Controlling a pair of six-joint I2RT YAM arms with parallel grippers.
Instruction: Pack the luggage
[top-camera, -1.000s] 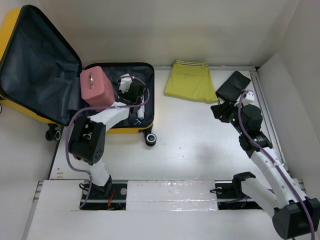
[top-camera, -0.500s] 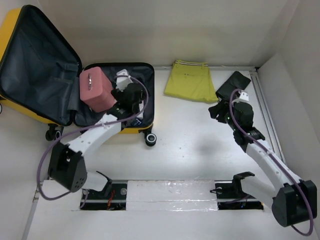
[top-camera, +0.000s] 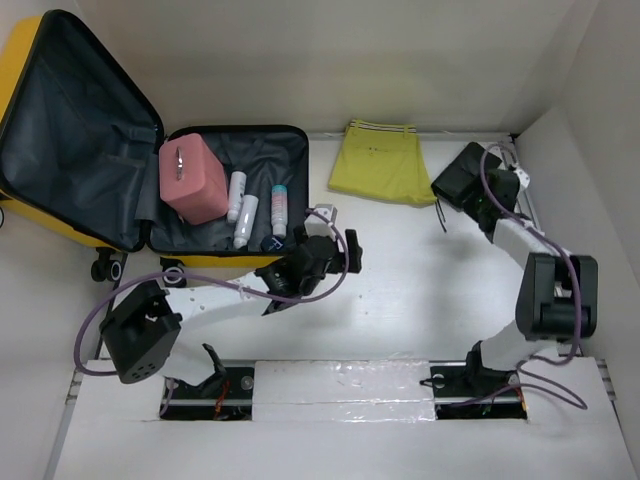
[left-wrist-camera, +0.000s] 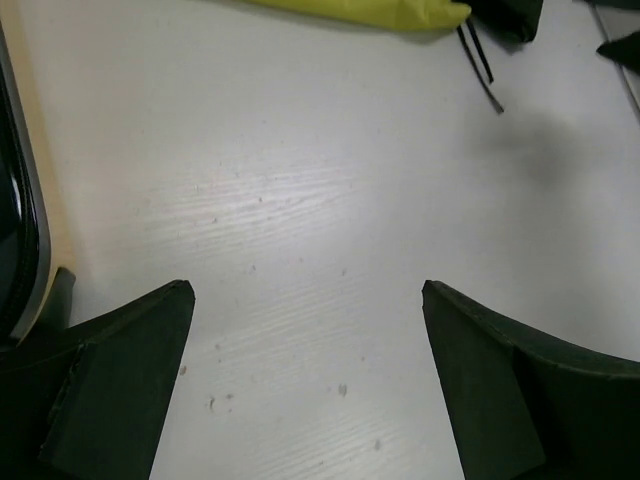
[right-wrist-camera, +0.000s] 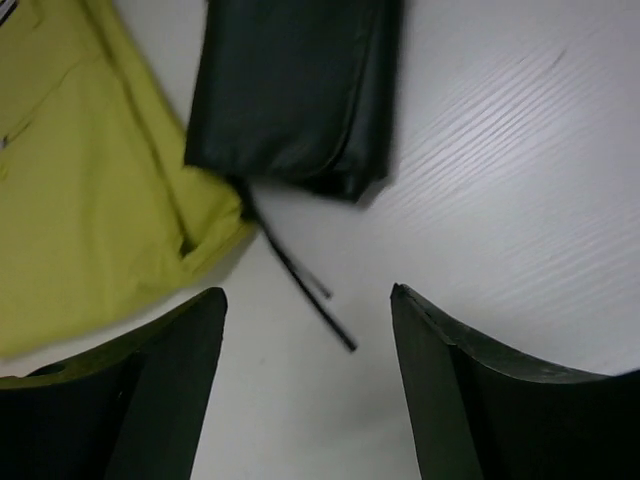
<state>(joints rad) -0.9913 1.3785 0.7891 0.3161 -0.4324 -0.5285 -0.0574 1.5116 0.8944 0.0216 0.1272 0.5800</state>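
Note:
The black pouch's rail-side long edge (right-wrist-camera: 372, 130) is below and outward of my right gripper. My gripper will next go down and outward until its open fingers are on both sides of that edge.
The yellow luggage (top-camera: 20, 70) lies open at the back left, its grey-lined lid (top-camera: 75, 125) propped up. Its base holds a pink pouch (top-camera: 195, 178), two white bottles (top-camera: 237, 196) and a teal-capped tube (top-camera: 278, 206). My left gripper (top-camera: 335, 240) (left-wrist-camera: 307, 288) hovers open over bare table just right of the case, nothing between its fingers. A black pouch (top-camera: 458, 168) (right-wrist-camera: 290, 90) lies at the back right beside the folded yellow garment (top-camera: 383, 160) (right-wrist-camera: 80, 180). My right gripper (top-camera: 478, 195) (right-wrist-camera: 308, 292) is open just short of the pouch, above its loose black cord (right-wrist-camera: 300, 280).
White walls close in the table on the back and right. A metal rail (top-camera: 530, 215) runs along the right edge. The case's rim (left-wrist-camera: 15, 200) is at the left of the left wrist view. A caster wheel (top-camera: 108, 268) sticks out at the luggage's front left.
My left gripper opened, left the bottles in the luggage and pulled out to the right over the table. My right gripper widened and moved back toward the black pouch.

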